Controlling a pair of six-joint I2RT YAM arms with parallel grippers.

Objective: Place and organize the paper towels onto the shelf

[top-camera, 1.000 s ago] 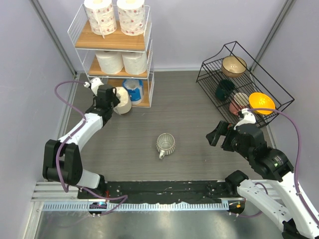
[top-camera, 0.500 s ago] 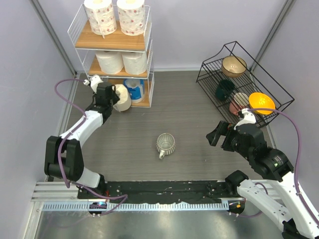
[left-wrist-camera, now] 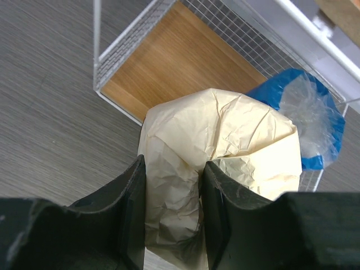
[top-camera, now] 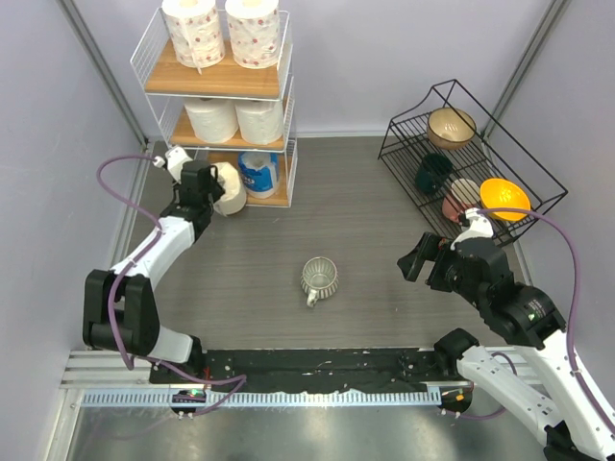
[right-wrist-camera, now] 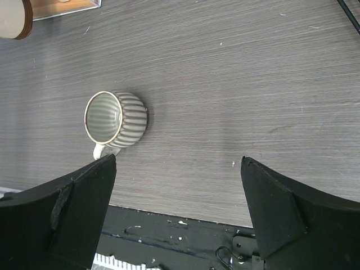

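Note:
Next, my left gripper should move outward onto the bare wood beside the blue-wrapped roll and release the cream ragged roll, because the ragged roll juts past the bottom board's front edge.
The white wire shelf (top-camera: 287,113) stands at the back left. Its top board holds two red-dotted rolls (top-camera: 194,31), its middle board two plain white rolls (top-camera: 212,119), its bottom board (left-wrist-camera: 169,62) the blue-wrapped roll (top-camera: 258,174). My left gripper (top-camera: 213,188) is shut on the cream ragged roll (left-wrist-camera: 225,152) and holds it at the front left of the bottom board, next to the blue-wrapped roll (left-wrist-camera: 312,115). My right gripper (top-camera: 415,261) is open and empty over the table at the right.
A ribbed mug (top-camera: 319,279) stands mid-table, also in the right wrist view (right-wrist-camera: 115,119). A black wire rack (top-camera: 466,154) with bowls stands at the back right. Walls close in on left and right.
My left gripper has carried the cream roll back and a little left, towards the bottom board of the shelf. The right arm has not moved.

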